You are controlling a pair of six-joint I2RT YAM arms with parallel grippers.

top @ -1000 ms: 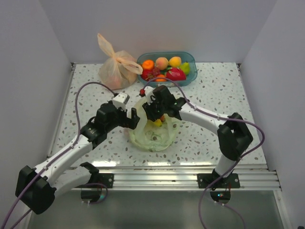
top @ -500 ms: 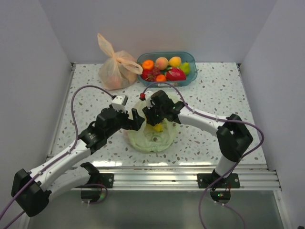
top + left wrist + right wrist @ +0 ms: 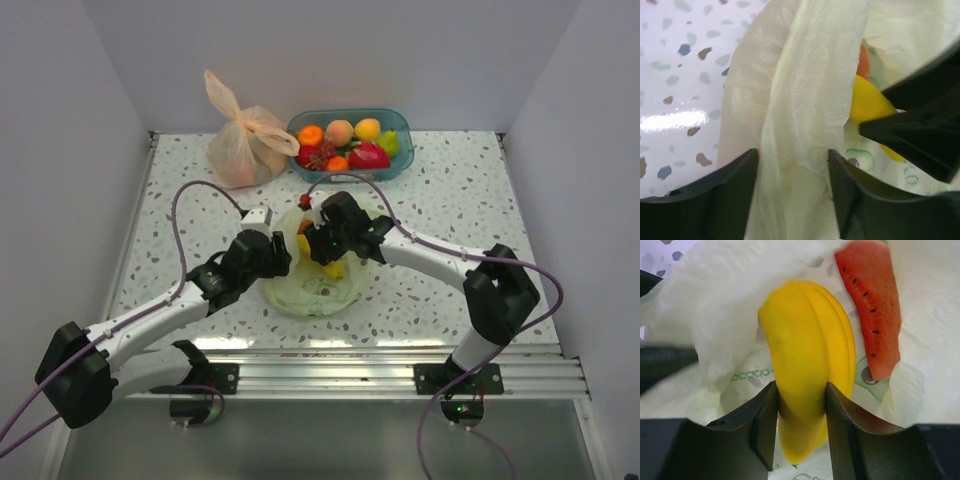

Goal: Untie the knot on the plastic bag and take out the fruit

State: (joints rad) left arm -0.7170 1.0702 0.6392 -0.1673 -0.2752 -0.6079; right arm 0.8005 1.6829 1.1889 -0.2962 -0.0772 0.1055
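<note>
I need to lift the bananas up and outward from the bag next. Then I should release them with my right gripper into the blue basket (image 3: pixel 377 141), which lies outward of the bag and already holds fruits.
The pale green plastic bag (image 3: pixel 310 295) lies slumped mid-table with its mouth open; the knot is out of view. My right gripper (image 3: pixel 324 256) reaches into the bag and is shut on the yellow banana bunch (image 3: pixel 805 360), one finger on each side (image 3: pixel 801 402). A red seeded slice of fruit (image 3: pixel 875 315) lies beside the bananas on the bag's film. My left gripper (image 3: pixel 287 253) is at the bag's left rim. Its jaws (image 3: pixel 792 167) stand apart around a loose fold of the green film (image 3: pixel 800 125). The bananas (image 3: pixel 867 100) and the right gripper's black finger (image 3: pixel 920 130) show beyond it.
A tied peach-orange bag (image 3: pixel 245 140) stands at the back left. Beside it, a blue basket (image 3: pixel 402 124) holds several fruits. Grey walls close in the table on three sides. A metal rail (image 3: pixel 380 365) runs along the near edge.
My left arm has moved right to the bag's rim and its jaws have narrowed around a fold of film. The bag has sunk flatter. The right gripper keeps hold of the bananas.
</note>
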